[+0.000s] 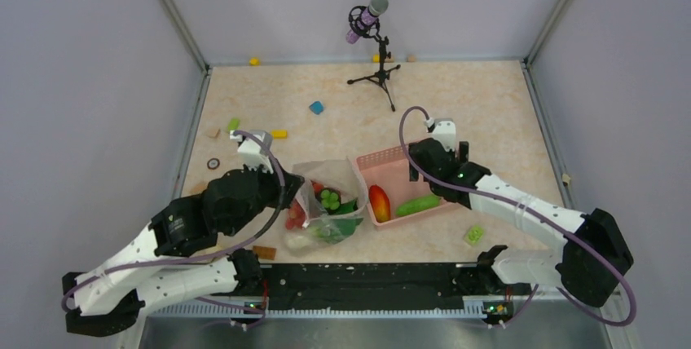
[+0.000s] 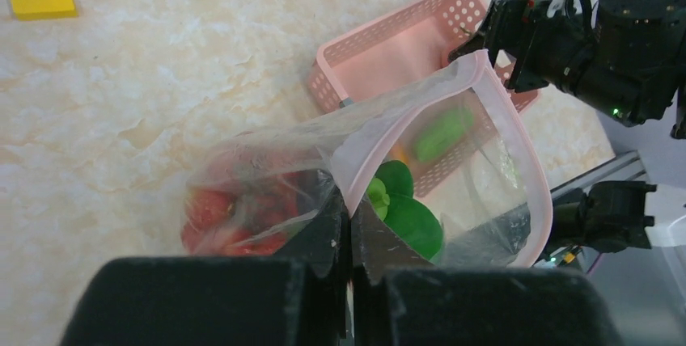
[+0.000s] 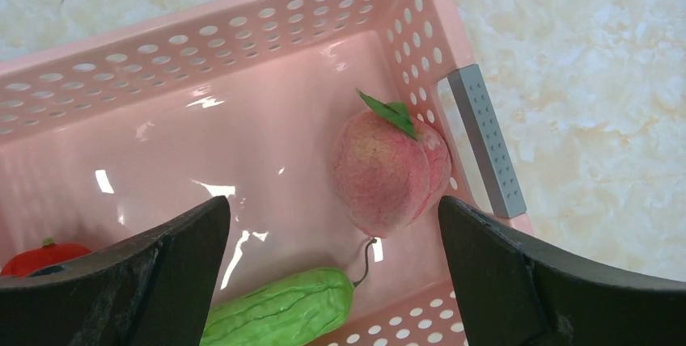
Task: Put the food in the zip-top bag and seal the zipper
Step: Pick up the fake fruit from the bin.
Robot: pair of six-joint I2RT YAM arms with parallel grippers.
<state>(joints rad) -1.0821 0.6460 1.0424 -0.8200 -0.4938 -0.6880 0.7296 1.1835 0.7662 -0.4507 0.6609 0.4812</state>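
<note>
Next I will move my right gripper down and toward the right in the wrist view to close around the sides of the pink peach (image 3: 388, 170), which lies below, off that way.
The clear zip-top bag (image 1: 326, 202) lies left of the pink basket (image 1: 389, 160) with its mouth held open; red food and green leaves show inside it (image 2: 243, 200). My left gripper (image 2: 352, 225) is shut on the bag's mouth edge, where the pinkish zipper strip (image 2: 518, 144) runs. My right gripper (image 3: 333, 237) is open above the basket's right end, straddling a pink peach (image 3: 388, 170). A green cucumber (image 3: 279, 310) and a red-yellow mango (image 1: 379, 201) lie in the basket. The mango's edge shows in the right wrist view (image 3: 40, 255).
A microphone on a tripod (image 1: 376, 47) stands at the back centre. Small blocks are scattered: yellow (image 1: 279, 133), blue (image 1: 316, 108), green (image 1: 473, 234), tan (image 1: 263, 251). A grey handle is fixed to the basket's right rim. A black rail (image 1: 367, 277) runs along the near edge.
</note>
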